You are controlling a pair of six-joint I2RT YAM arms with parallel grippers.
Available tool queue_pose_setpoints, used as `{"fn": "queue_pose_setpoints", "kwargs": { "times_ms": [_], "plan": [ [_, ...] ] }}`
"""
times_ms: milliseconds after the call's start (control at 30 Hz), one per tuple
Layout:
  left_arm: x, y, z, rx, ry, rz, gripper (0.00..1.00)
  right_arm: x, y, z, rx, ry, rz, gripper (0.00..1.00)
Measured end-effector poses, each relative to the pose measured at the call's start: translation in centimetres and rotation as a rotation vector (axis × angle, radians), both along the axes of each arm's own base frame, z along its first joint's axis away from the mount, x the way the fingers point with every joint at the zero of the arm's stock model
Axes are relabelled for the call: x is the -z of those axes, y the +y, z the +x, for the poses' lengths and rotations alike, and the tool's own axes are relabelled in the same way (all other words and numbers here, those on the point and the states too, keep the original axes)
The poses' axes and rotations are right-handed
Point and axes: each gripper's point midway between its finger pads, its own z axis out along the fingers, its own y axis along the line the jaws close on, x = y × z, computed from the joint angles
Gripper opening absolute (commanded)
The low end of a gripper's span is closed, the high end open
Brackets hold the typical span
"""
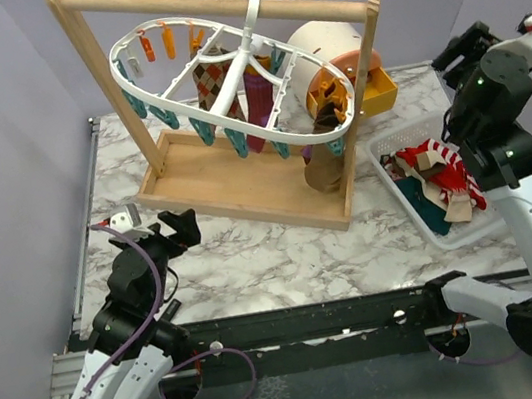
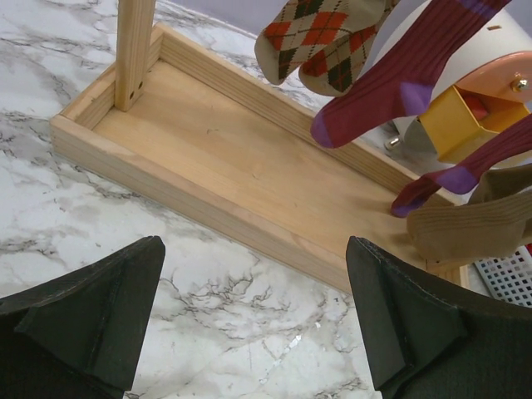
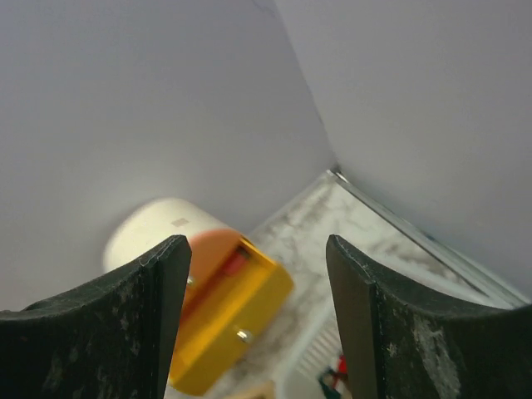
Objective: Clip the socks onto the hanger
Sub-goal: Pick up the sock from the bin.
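Note:
I should next tilt my right gripper to point down and lower it into the basket onto the beige sock's cuff [image 1: 430, 160], because the cuff lies on top of the pile.
The white oval hanger [image 1: 309, 138] hangs from the wooden bar, with orange and teal clips along its rim. Three pairs of socks hang from it: an argyle pair [image 1: 214, 78] [image 2: 320, 37], a maroon pair [image 1: 257, 110] [image 2: 391, 83] and a tan-brown pair [image 1: 324, 165] [image 2: 465, 229]. More socks lie in the basket, among them a red-and-white striped one [image 1: 439, 160] and a teal one [image 1: 428, 209]. My left gripper [image 1: 175, 229] [image 2: 253, 324] is open and empty, low over the marble in front of the rack's tray. My right gripper [image 1: 459, 45] [image 3: 258, 307] is open and empty, raised high above the basket's far end.
The wooden bar-and-tray rack [image 1: 234, 189] [image 2: 249, 166] stands mid-table. Behind it is a white cylinder [image 1: 317, 44] with an orange face and a yellow box [image 1: 377, 91] [image 3: 224, 320]. The white slatted basket [image 1: 382, 153] sits at the right. Grey walls close in the sides.

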Motion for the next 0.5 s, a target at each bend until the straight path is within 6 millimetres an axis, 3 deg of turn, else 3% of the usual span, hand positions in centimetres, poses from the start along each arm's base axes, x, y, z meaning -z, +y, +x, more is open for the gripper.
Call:
{"fn": "queue_pose_setpoints", "kwargs": {
  "times_ms": [67, 167, 300, 367, 500],
  "plan": [
    [-0.2, 0.0, -0.1, 0.002, -0.007, -0.008, 0.99, 4.8, -1.5, 0.4, 0.021, 0.092, 0.014, 0.71],
    [-0.4, 0.0, -0.4, 0.010, -0.015, -0.021, 0.99, 13.7, -3.0, 0.8, 0.040, 0.280, 0.039, 0.72],
    [-0.5, -0.2, -0.5, 0.020, -0.019, -0.031, 0.99, 24.7, -3.8, -0.2, 0.028, 0.525, 0.093, 0.72],
    [-0.5, -0.3, -0.5, 0.026, -0.020, -0.033, 0.99, 28.5, -4.3, -1.1, 0.034, 0.602, 0.138, 0.72],
    [-0.6, -0.5, -0.6, 0.036, -0.020, -0.036, 0.99, 32.4, -5.3, -1.8, 0.062, 0.670, 0.231, 0.73]
  ]
}}
